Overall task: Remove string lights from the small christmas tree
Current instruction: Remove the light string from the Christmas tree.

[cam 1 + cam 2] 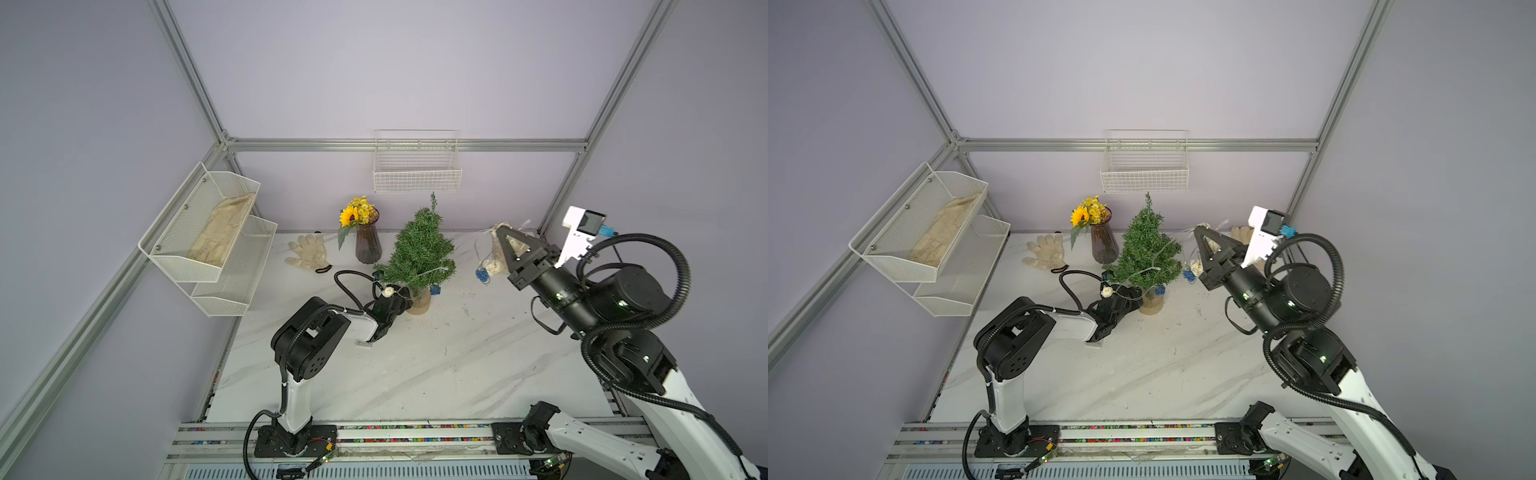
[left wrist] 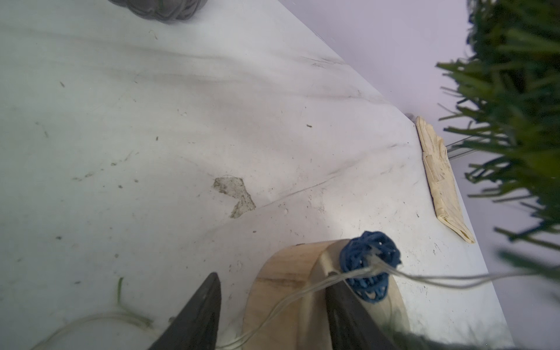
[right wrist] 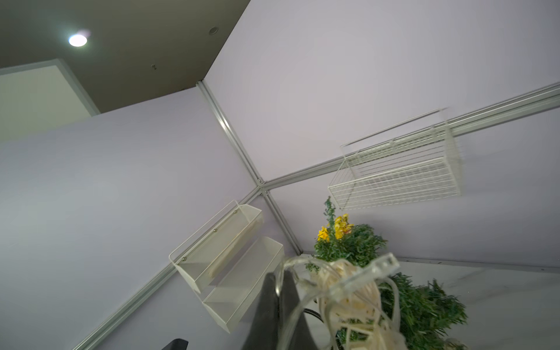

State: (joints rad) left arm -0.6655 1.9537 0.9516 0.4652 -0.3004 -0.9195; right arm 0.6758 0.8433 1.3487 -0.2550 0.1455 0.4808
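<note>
Next, my right gripper comes down toward the tree [image 1: 419, 249] and releases the wire beside the tan base, as more of the wire still crosses the lower branches.
The small christmas tree [image 1: 419, 249] [image 1: 1148, 249] stands mid-table on its tan base [image 2: 288, 272]. The string lights run as a pale wire [image 1: 432, 272] across its lower branches, with a cream ball [image 1: 388, 291] and a blue ball [image 2: 369, 266] near the base. My left gripper [image 1: 407, 298] [image 2: 272, 280] is open, its jaws either side of the base, with a gap at one finger. To the tree's right, my raised right gripper [image 1: 498, 227] [image 3: 277, 281] is shut on the wire. A bunch of cream balls [image 1: 492, 266] and the clear battery box [image 3: 369, 274] hang from it.
A dark vase of yellow flowers [image 1: 368, 245] stands just left of the tree, with a cream glove [image 1: 307, 251] beyond it. Another glove [image 1: 1241, 235] lies at the back right. A wire basket [image 1: 417, 166] hangs on the back wall and a two-tier shelf [image 1: 208, 232] on the left wall.
</note>
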